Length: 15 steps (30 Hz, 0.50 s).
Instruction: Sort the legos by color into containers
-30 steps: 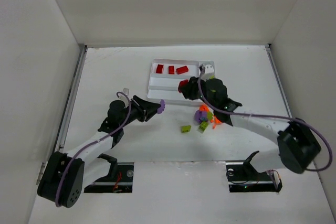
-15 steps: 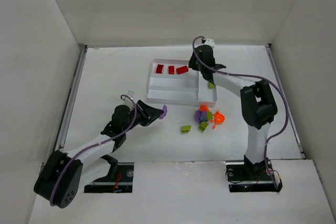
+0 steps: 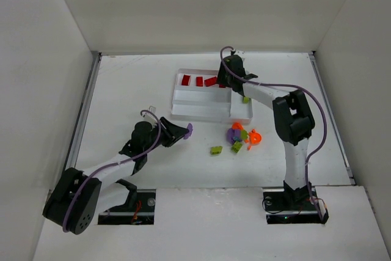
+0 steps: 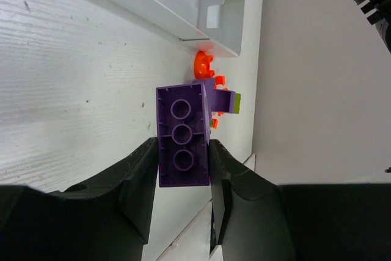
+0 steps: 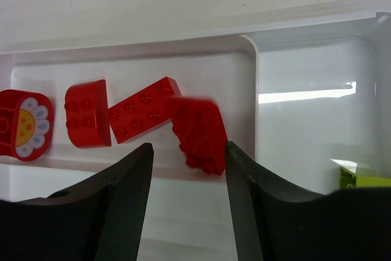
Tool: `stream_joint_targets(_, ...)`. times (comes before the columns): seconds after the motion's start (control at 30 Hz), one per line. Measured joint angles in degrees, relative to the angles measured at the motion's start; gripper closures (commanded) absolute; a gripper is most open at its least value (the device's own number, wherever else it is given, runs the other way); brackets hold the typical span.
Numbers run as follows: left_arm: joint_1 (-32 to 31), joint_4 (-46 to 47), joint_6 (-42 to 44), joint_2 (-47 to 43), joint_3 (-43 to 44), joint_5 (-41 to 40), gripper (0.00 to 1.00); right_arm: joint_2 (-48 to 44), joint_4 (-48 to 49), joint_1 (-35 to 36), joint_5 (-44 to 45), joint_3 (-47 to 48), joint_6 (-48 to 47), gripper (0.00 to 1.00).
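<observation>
The tray's middle slot (image 3: 191, 95) is empty beside the red bricks' slot, so my left gripper needs to move outward over that middle slot next to release the purple brick.
My left gripper (image 3: 185, 130) is shut on a purple brick (image 4: 182, 145) and holds it above the table, left of the loose pile (image 3: 239, 136) of purple, orange and yellow-green bricks. My right gripper (image 3: 223, 80) is open over the right end of the white tray's (image 3: 201, 109) far slot. A blurred red brick (image 5: 198, 131) sits between its spread fingers, by the right one and apart from the left. Three more red bricks (image 5: 87, 121) lie in that slot. A yellow-green brick (image 3: 246, 99) lies in the crosswise slot.
One yellow-green brick (image 3: 215, 150) lies alone left of the pile. An orange piece (image 4: 204, 64) sits just below the tray's near corner. White walls enclose the table on three sides. The right arm's purple cable arches over the tray's right end.
My right gripper carried a red brick from the tray's near edge to the far slot's right end and opened there. My left gripper drew back slightly with the purple brick.
</observation>
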Motion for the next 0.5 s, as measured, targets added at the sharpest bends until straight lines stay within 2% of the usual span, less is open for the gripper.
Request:
stream_joint_targets(0.23, 0.2, -0.2, 0.3, 0.1, 0.8, -0.3, 0.88, -3.0, 0.7, 0.0, 0.4, -2.5, 0.4, 0.42)
stream_joint_targets(0.33, 0.1, -0.7, 0.3, 0.1, 2.5, -0.8, 0.88, -11.0, 3.6, 0.1, 1.1, -10.3, 0.4, 0.51)
stream_joint_targets(0.43, -0.5, -1.3, 0.6, 0.2, 4.5, -2.1, 0.88, -23.1, 8.7, 0.3, 1.8, -21.5, 0.5, 0.66)
stream_joint_targets(0.5, -0.7, -2.0, 1.3, 0.4, 5.9, -3.0, 0.88, -31.1, 13.0, 0.9, 2.4, -29.1, 0.7, 0.73)
